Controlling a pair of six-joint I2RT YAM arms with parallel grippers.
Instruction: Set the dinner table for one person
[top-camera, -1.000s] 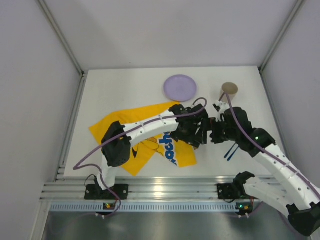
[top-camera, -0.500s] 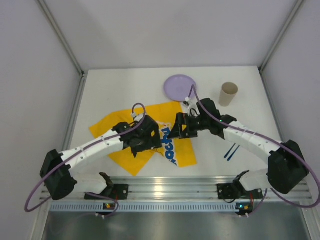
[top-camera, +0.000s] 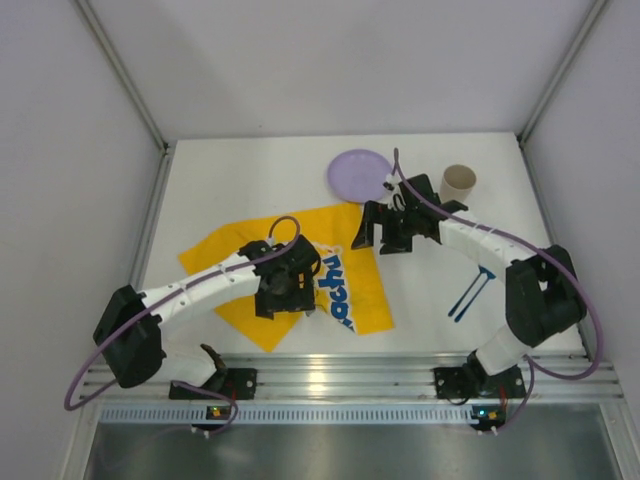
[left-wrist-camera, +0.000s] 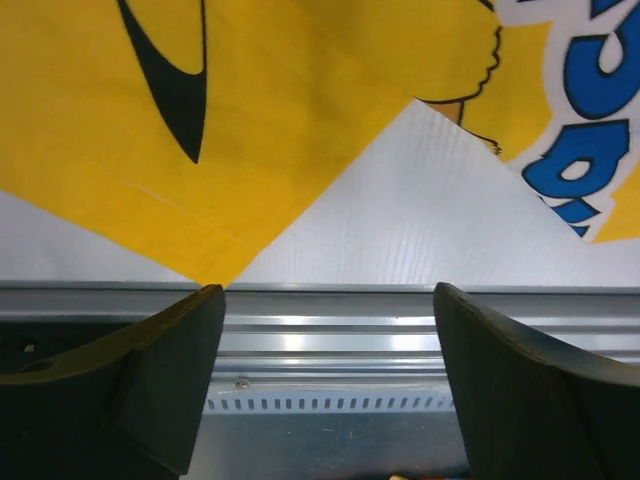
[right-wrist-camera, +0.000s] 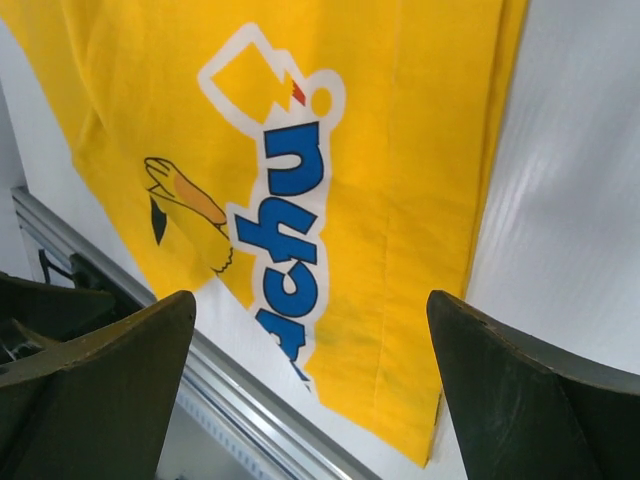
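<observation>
The robot's right gripper will move down and a little back next, onto the mat's edge facing the blue utensils, because that edge is free beside bare table.
The white dinner table (top-camera: 230, 170) carries a yellow cartoon-printed cloth mat (top-camera: 225, 255), partly folded, left of centre. A purple plate (top-camera: 360, 175) and a tan cup (top-camera: 459, 185) stand at the far side. A blue utensil (top-camera: 470, 293) lies at the right. My left gripper (top-camera: 285, 300) is open and empty above the mat's near part; its wrist view (left-wrist-camera: 328, 300) shows the mat's edge (left-wrist-camera: 250, 150) and bare table. My right gripper (top-camera: 372, 235) is open and empty over the mat's far right corner; its wrist view (right-wrist-camera: 310, 300) shows the printed mat (right-wrist-camera: 400, 200).
A ribbed aluminium rail (top-camera: 330, 380) runs along the table's near edge and also shows in the left wrist view (left-wrist-camera: 330, 340). Grey walls with metal posts close in the left, right and far sides.
Both arms have moved left and parted from each other. The left gripper has swung left over the mat. The right gripper has moved toward the far side, uncovering the blue utensil. The mat lies as before.
</observation>
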